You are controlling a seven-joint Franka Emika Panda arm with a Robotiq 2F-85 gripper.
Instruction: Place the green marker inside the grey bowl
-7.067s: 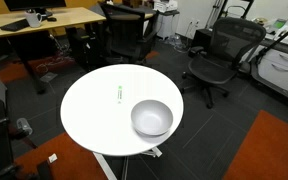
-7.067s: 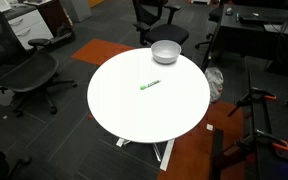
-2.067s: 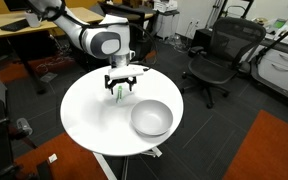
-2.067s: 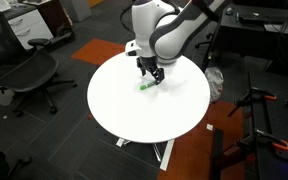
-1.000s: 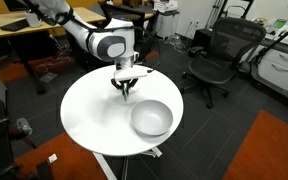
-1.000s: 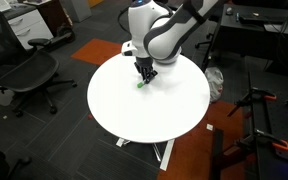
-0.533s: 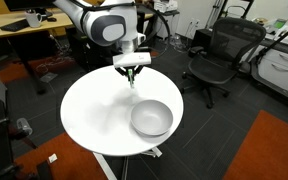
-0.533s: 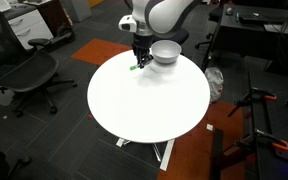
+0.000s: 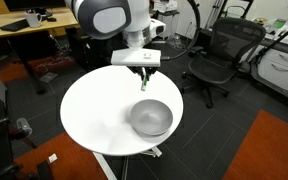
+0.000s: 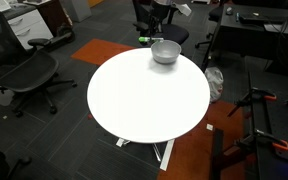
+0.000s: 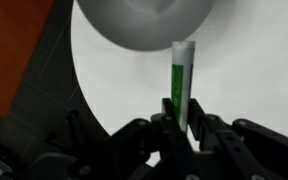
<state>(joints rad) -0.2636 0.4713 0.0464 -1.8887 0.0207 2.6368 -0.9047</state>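
Note:
My gripper moves across the grey bowl's rim toward the bowl's open middle [image 9: 151, 118] [image 11: 146, 13] next and lets go, since the green marker's pale tip reaches only that rim.
My gripper [image 9: 143, 75] is shut on the green marker [image 9: 143, 85], which is held roughly level in the fingers above the white round table [image 9: 94, 115]. The marker sits a little short of the grey bowl [image 9: 151, 118], just off its far rim and well above it. In the wrist view the marker [image 11: 180, 80] stands pinched between the two fingers [image 11: 165, 122], its pale tip reaching the edge of the bowl [image 11: 144, 22]. In an exterior view the marker [image 10: 141, 40] shows as a small green spot left of the bowl [image 10: 165, 52]; the gripper there is mostly cut off at the top.
The bowl stands close to the table's edge [image 10: 189, 75]. Black office chairs [image 9: 216, 55] and a wooden desk [image 9: 44, 20] ring the table. Orange carpet [image 9: 269, 145] lies on the floor beside it.
The gripper has risen off the table with the marker and carried it sideways toward the bowl; half a second ago it was lower and farther from the bowl.

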